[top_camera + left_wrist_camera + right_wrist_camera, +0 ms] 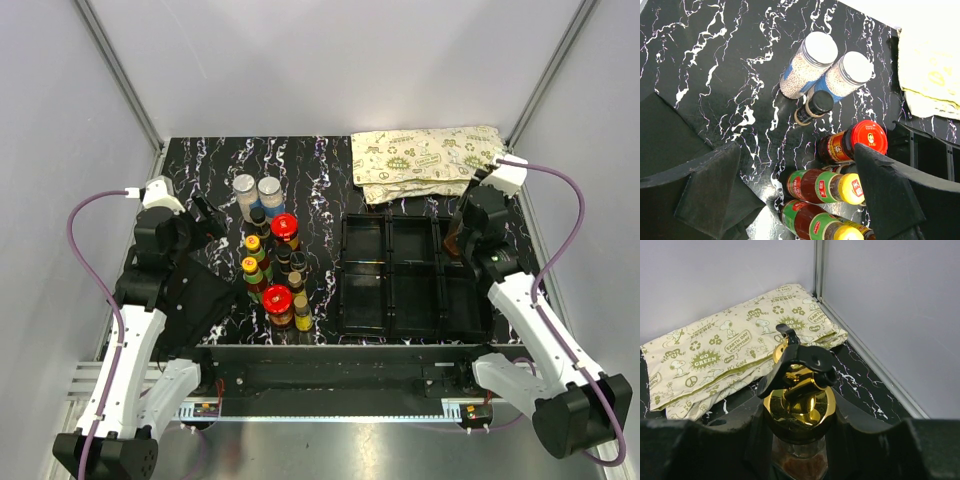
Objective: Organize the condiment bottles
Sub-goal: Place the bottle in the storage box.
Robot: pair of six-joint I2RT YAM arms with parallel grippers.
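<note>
The bottle, now upright over the tray, goes down from my right gripper into the tray's section beneath (457,243) next, with another gold spout just beyond the bottle.
The condiment bottles stand clustered left of centre (272,262): two grey-lidded shakers (817,50), a black-capped bottle (816,104), red-lidded dark jars (867,137) and slim yellow-capped sauces (840,187). My left gripper (206,216) is open and empty, above and to the left of the cluster; in the left wrist view the yellow-capped sauces show between its spread fingers (710,192). My right gripper (460,236) is shut on a clear gold-spouted glass bottle (800,400) with brown contents. It holds the bottle upright over the far right end of the black compartment tray (345,275).
A folded cream printed cloth (425,160) lies at the back right, just behind the tray. Grey walls close in the table on the left, back and right. The tray takes up the right half of the black marbled tabletop (205,165).
</note>
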